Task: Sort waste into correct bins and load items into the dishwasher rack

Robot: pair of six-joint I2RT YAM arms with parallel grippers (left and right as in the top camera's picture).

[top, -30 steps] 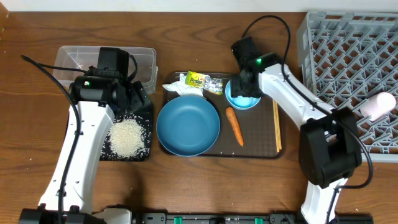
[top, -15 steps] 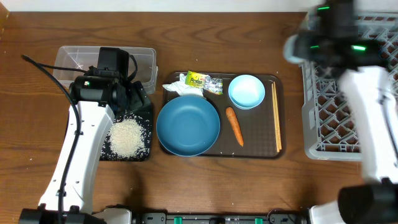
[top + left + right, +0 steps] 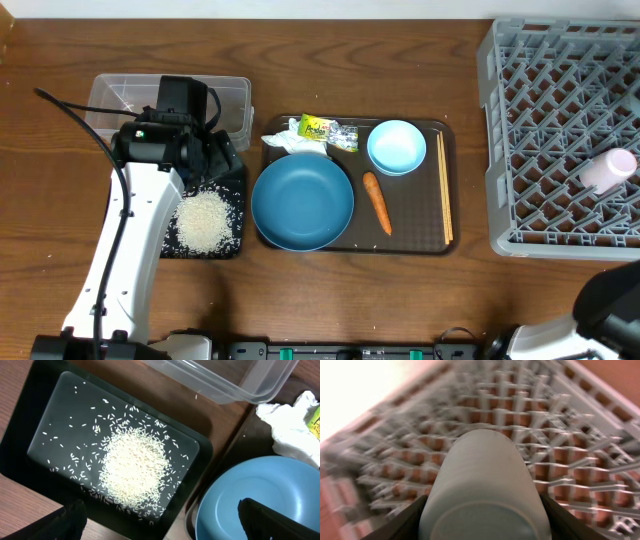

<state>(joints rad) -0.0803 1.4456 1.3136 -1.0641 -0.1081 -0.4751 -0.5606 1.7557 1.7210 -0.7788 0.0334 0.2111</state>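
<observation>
The robot needs to lower its right gripper toward the rack's bare wires beside the pale cup, bringing the small white cup down, and release it there.
My left gripper (image 3: 165,527) is open and empty, above the far edge of the black tray (image 3: 30,480) that holds the rice heap (image 3: 132,467). The clear tub (image 3: 120,92) stands behind it. The blue bowl (image 3: 302,201), light-blue cup (image 3: 396,146), carrot (image 3: 377,201), chopsticks (image 3: 445,190), tissue (image 3: 284,139) and snack wrapper (image 3: 328,131) are on the brown tray (image 3: 415,240). In the right wrist view my right gripper (image 3: 482,525) is shut on a small white cup (image 3: 482,480) over the blurred grey rack (image 3: 580,440). In the overhead view a pale cup (image 3: 605,170) lies in the rack (image 3: 520,120).
The left arm (image 3: 150,190) stretches over the black tray's left side. A dark part of the right arm (image 3: 612,305) shows at the bottom right corner of the overhead view; its gripper is not seen there. Bare wooden table lies between the brown tray and the rack.
The right arm left the light-blue cup, swept over the rack and is now almost out of the overhead view. The left arm has not moved.
</observation>
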